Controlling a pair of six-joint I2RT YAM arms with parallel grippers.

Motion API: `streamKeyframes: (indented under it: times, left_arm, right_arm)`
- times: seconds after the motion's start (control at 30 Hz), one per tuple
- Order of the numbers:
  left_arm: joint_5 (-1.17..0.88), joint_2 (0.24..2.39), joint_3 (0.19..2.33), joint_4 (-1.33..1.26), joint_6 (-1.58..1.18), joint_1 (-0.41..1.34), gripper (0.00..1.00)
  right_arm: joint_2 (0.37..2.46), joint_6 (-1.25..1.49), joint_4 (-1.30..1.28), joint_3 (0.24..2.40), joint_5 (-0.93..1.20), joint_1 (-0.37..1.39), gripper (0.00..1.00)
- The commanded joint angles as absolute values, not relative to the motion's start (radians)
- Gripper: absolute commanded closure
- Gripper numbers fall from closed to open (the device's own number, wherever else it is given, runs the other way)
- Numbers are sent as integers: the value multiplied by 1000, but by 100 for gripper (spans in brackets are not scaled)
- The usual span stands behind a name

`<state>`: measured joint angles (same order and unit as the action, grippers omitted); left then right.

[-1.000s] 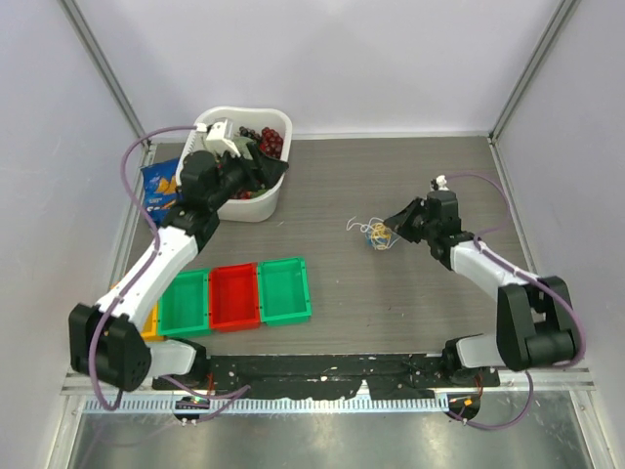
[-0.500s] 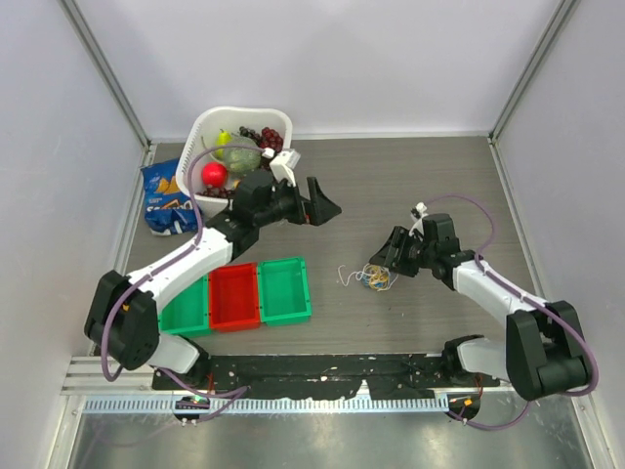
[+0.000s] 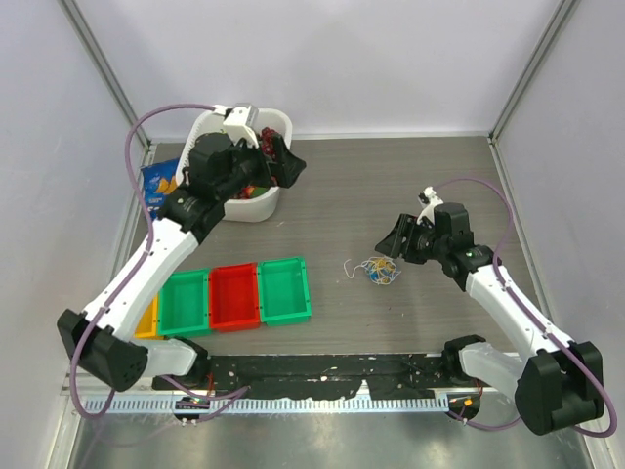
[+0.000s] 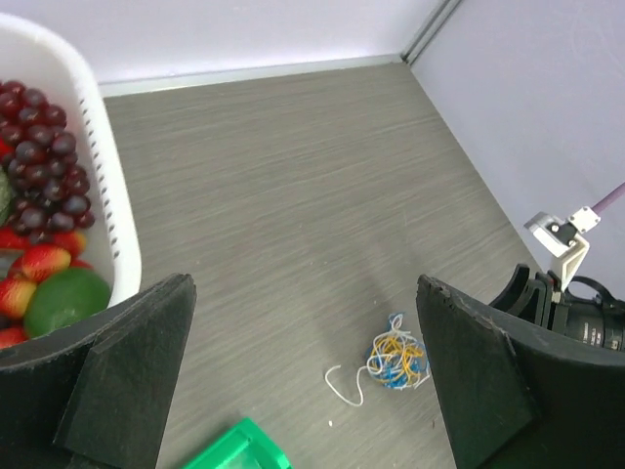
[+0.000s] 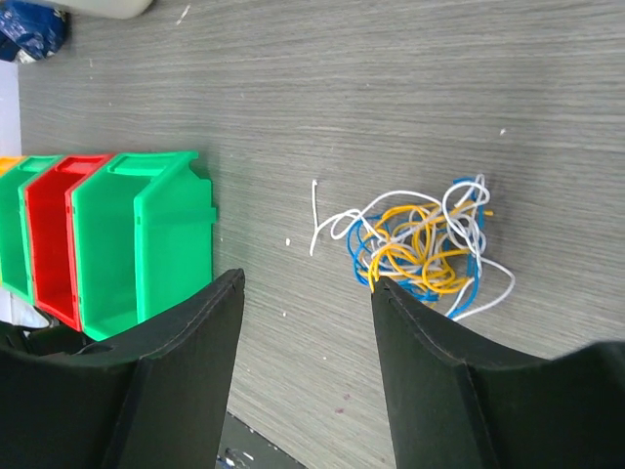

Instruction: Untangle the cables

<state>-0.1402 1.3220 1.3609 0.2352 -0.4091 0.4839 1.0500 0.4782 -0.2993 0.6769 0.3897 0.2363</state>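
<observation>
My left gripper comes back down toward the cables next, onto the loose white end that trails free of the knot.
The cables [image 3: 379, 272] are a small knot of white, yellow-orange and blue wires lying on the wooden table, with one white end trailing to the left. My right gripper [image 3: 393, 238] hovers just behind the knot, open, with nothing between its fingers. In the right wrist view the cables [image 5: 425, 242] lie past the right finger's tip, beside the right gripper [image 5: 305, 283]. My left gripper [image 3: 284, 162] is far off at the back left by the basket and is wide open and empty. From the left gripper [image 4: 305, 293] the cables [image 4: 395, 357] show small and distant.
A white basket [image 3: 256, 209] of fruit stands at the back left, its wall [image 4: 109, 205] close to my left fingers. A blue snack bag [image 3: 156, 186] lies left of it. A green bin [image 3: 285, 289], a red bin [image 3: 237, 295], another green bin [image 3: 186, 303] and a yellow one stand front left.
My right gripper opened and let go of the cables, which now lie on the table nearer the front. The left arm swung out to the middle, then back to the basket.
</observation>
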Motion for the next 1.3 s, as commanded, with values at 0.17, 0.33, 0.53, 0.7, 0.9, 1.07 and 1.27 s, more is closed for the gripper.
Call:
streamKeyframes:
  times: [0.17,0.33,0.53,0.7,0.9,1.07,1.27]
  left_arm:
    - [-77,1131,1092,143,-529,483,0]
    - [-182,1190,1110,165,-512,483,1]
    - [-235,1391,1173,230,-558,485,0]
    - [-287,1597,1262,259,-542,584,10]
    - [-157,1703,1282,270,-469,785,16]
    - [-89,1772,1278,258,-448,873,29]
    - [-8,1862,1331,296,-434,937,37]
  right_arm:
    - [1014,440,-327,675,373,242,40]
    - [1034,445,-322,670,387,244,40]
    - [1069,522,-278,652,344,244,35]
    - [1135,540,-296,657,304,297,35]
    - [1063,633,-312,580,126,367,37]
    - [1052,672,-215,499,111,367,42]
    - [1127,689,-129,482,112,367,43]
